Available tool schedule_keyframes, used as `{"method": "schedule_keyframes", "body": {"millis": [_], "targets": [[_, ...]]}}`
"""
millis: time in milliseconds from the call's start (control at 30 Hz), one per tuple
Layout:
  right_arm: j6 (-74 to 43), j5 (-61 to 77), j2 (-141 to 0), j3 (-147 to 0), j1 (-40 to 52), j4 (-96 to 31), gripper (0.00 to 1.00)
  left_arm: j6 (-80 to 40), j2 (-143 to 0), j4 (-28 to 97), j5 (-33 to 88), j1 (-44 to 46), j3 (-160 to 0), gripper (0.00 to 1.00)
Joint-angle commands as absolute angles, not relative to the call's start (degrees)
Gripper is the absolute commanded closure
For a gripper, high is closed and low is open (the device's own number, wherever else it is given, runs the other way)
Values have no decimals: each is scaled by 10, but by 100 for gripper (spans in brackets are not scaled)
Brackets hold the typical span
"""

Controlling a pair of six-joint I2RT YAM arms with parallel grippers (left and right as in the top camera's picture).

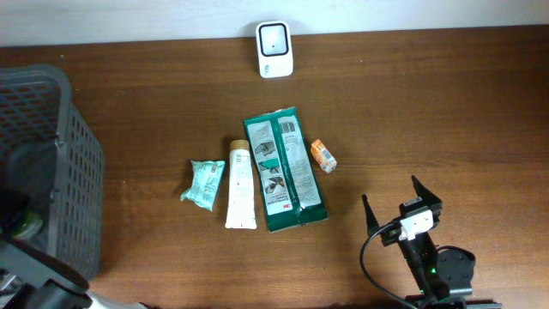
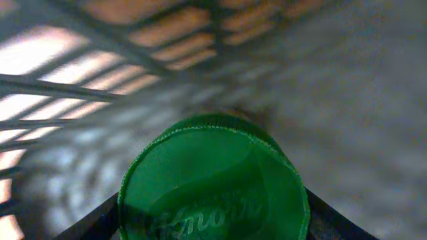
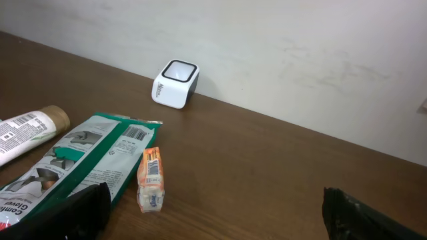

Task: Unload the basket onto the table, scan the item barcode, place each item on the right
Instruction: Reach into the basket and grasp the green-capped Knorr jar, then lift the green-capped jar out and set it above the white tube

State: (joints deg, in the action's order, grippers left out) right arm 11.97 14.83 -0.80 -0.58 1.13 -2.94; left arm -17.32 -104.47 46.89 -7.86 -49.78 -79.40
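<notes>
Bare tabletop beyond the teal sachet lies to my left gripper's right in the overhead view, so I should lift over the basket's side, lower there and release.
In the left wrist view a round green lid (image 2: 213,180) with raised lettering fills the space between my left gripper's (image 2: 213,223) two dark fingers, which press on its sides. This happens inside the grey mesh basket (image 1: 60,146), where a bit of green (image 1: 28,225) shows from overhead. The container under the lid is hidden. The white barcode scanner (image 1: 274,49) stands at the table's far edge, also visible as a scanner (image 3: 176,84) in the right wrist view. My right gripper (image 1: 390,193) rests open near the front right, holding nothing.
On the table's middle lie a teal sachet (image 1: 204,183), a white tube (image 1: 241,184), a large green packet (image 1: 285,167) and a small orange packet (image 1: 323,155). The basket wall (image 2: 67,80) stands close around the left gripper.
</notes>
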Motion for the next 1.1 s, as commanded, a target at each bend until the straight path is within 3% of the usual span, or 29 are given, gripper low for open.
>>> {"method": "schedule_keyframes", "body": {"millis": [0, 267, 600, 833, 1067], "targets": [[118, 146, -4, -3, 15, -32, 2, -157, -1053, 470, -24, -457, -794, 41], [118, 146, -4, -3, 15, -32, 2, -153, -1030, 495, -23, -410, -849, 42], [118, 146, -4, -3, 15, -32, 2, -152, -872, 533, -23, -353, -966, 43], [118, 146, -4, -3, 15, -32, 2, -153, -744, 532, -24, -209, -970, 43], [118, 146, -4, -3, 15, -32, 2, -153, -738, 539, -28, -34, -966, 44]]}}
